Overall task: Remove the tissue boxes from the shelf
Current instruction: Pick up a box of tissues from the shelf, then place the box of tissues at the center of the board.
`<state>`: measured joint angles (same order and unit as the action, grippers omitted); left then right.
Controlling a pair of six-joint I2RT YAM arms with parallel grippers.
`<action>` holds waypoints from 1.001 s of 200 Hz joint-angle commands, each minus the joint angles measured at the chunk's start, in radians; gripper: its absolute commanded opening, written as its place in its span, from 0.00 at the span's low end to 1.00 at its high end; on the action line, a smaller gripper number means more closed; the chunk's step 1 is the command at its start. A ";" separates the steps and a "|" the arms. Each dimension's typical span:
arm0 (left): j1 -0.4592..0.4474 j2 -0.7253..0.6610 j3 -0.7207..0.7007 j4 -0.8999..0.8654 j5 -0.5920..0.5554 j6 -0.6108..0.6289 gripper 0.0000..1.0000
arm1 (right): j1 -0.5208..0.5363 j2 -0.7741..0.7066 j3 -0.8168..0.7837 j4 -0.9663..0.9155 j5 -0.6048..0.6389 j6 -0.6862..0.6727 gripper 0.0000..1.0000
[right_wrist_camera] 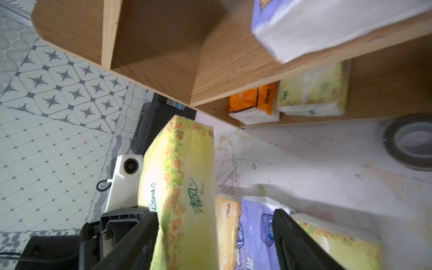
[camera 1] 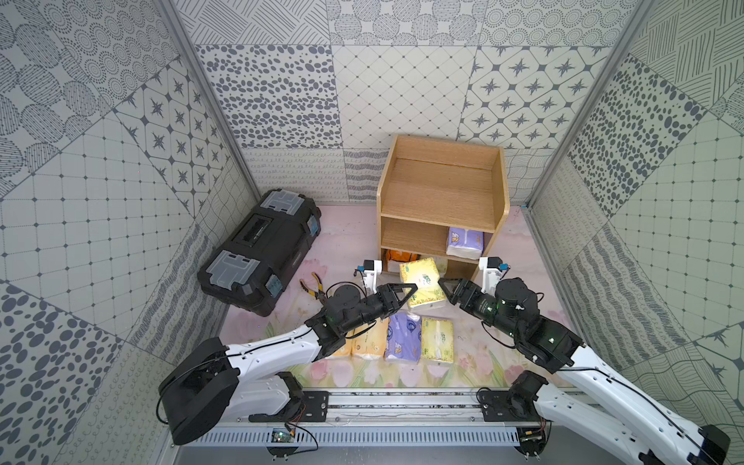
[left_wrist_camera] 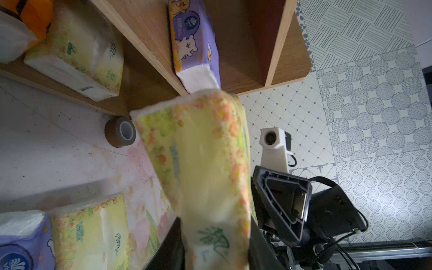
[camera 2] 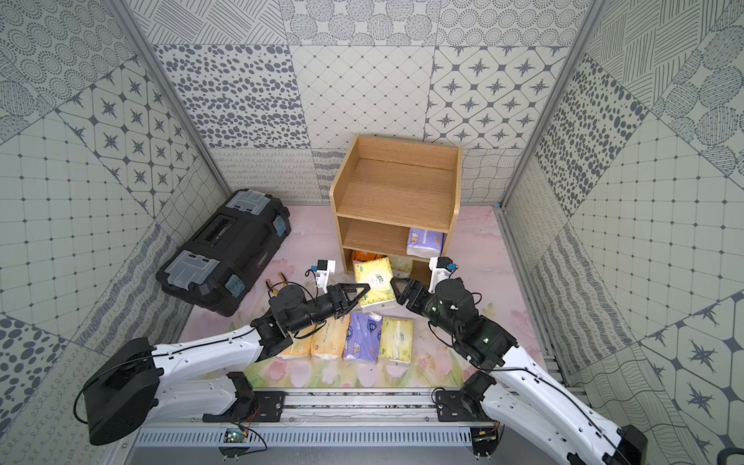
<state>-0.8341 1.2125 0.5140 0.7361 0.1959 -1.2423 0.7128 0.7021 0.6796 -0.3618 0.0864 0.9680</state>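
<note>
Bare tabletop beside the row's yellow-green pack lies below and back of my left gripper. I need to lower my gripper back next and release the pack there.
A yellow-green tissue pack hangs in the air just in front of the light-wood shelf. My left gripper is shut on its near end. My right gripper stands open at the pack's other side, with one finger beside the pack and the other well apart from it. On the shelf's middle tier lies a lavender pack. An orange pack and a yellow-green pack lie on the bottom tier. The top tier is bare.
A row of packs lies on the table under the arms: pale orange-cream, lavender and yellow-green. A black toolbox stands at the left, with pliers beside it. A brown tape roll lies by the shelf's foot.
</note>
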 commanded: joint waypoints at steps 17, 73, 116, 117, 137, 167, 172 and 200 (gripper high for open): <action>-0.145 0.063 0.015 -0.159 -0.090 0.143 0.19 | 0.001 -0.070 0.073 -0.172 0.185 -0.121 0.81; -0.311 0.328 0.153 -0.127 -0.156 0.147 0.17 | 0.001 -0.116 0.127 -0.268 0.186 -0.175 0.79; -0.388 0.560 0.357 -0.151 -0.184 0.159 0.17 | 0.001 -0.191 0.140 -0.288 0.205 -0.176 0.78; -0.388 0.564 0.362 -0.153 -0.184 0.158 0.17 | 0.001 -0.193 0.141 -0.288 0.206 -0.175 0.78; -0.406 0.646 0.446 -0.209 -0.197 0.158 0.18 | 0.001 -0.220 0.163 -0.300 0.220 -0.178 0.78; -0.423 0.706 0.542 -0.336 -0.265 0.182 0.19 | 0.001 -0.244 0.174 -0.326 0.231 -0.179 0.77; -0.425 0.714 0.553 -0.349 -0.271 0.181 0.19 | 0.001 -0.248 0.173 -0.328 0.232 -0.178 0.77; -0.425 0.765 0.600 -0.383 -0.274 0.166 0.21 | 0.001 -0.265 0.161 -0.335 0.234 -0.167 0.77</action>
<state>-1.2526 1.9213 1.0431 0.4404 -0.0116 -1.1057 0.7132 0.4564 0.8368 -0.6964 0.3016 0.8036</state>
